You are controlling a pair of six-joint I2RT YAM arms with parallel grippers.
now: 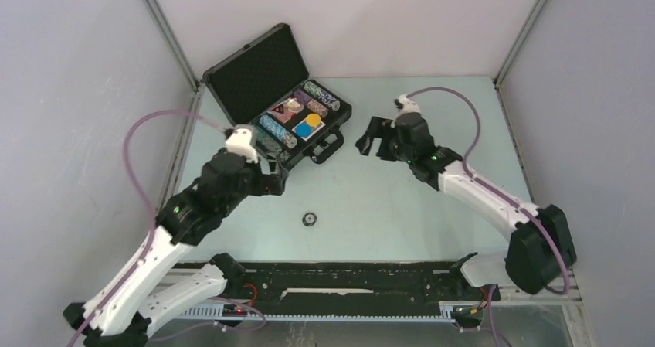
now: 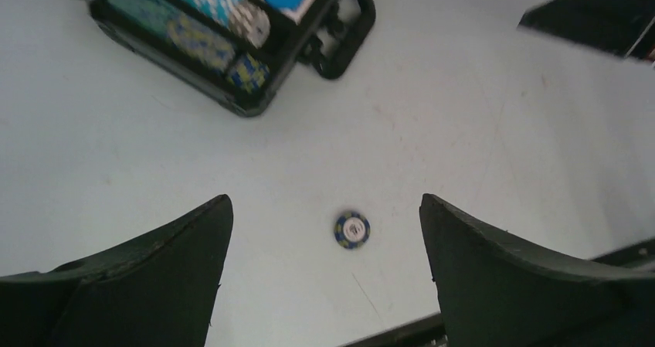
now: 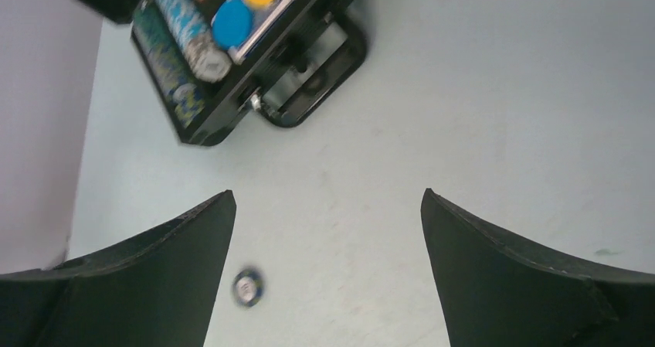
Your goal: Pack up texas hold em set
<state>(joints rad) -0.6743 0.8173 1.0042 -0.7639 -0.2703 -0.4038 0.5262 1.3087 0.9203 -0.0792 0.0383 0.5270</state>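
Note:
The loose chip lies down there. My right gripper will next go down, back and to its left in the top view, and close across the rim of the loose chip (image 3: 248, 287).
The black briefcase (image 1: 249, 75) of the texas hold em set lies open at the back left, lid raised. Inside are patterned chip rows (image 1: 279, 133), an orange disc (image 1: 313, 120) and a blue disc (image 1: 306, 130). A small stack of two loose blue-and-yellow chips (image 1: 310, 219) lies flat on the table in front of it. My left gripper (image 1: 273, 177) hovers by the case's near corner, open and empty; the stack (image 2: 352, 229) shows on the table between its fingers (image 2: 324, 200). My right gripper (image 1: 372, 141) is open and empty, right of the case handle (image 1: 327, 148). The case (image 3: 202, 130) and stack show below it (image 3: 327, 194).
Grey enclosure walls with metal corner posts (image 1: 165, 30) stand close behind and left of the case. A black rail (image 1: 347, 276) runs along the table's near edge. The two arm bases (image 1: 533, 254) sit at the front corners.

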